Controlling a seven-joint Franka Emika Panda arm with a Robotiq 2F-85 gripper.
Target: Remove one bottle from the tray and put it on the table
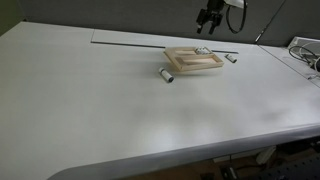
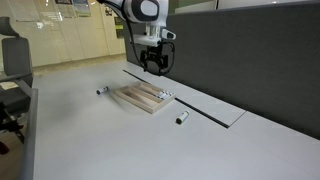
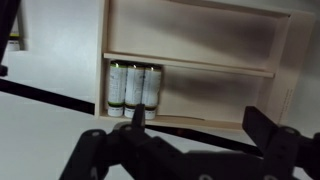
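Observation:
My gripper is going to move down from the tray's rim into the tray's section, over the third bottle at the row's end [image 1: 200, 50] [image 3: 152, 91].
The light-wood tray [image 1: 205, 65] [image 2: 133, 99] lies on the white table [image 1: 120, 110] [image 2: 90, 140]. In the wrist view the tray [image 3: 200, 45] holds three small white bottles [image 3: 133, 88] side by side in one compartment; they also show in an exterior view [image 2: 160, 95]. My gripper [image 1: 208, 20] [image 2: 153, 62] hangs above the tray, open and empty. In the wrist view its fingers [image 3: 200, 120] are both at the tray's near rim, the left one just below the bottles.
Two more small bottles lie on the table outside the tray, one on each side [image 1: 167, 75] [image 1: 231, 58] [image 2: 101, 91] [image 2: 181, 118]. A long thin grey strip [image 1: 130, 43] [image 2: 205, 108] runs behind the tray. Cables [image 1: 305, 50] lie at the table's end.

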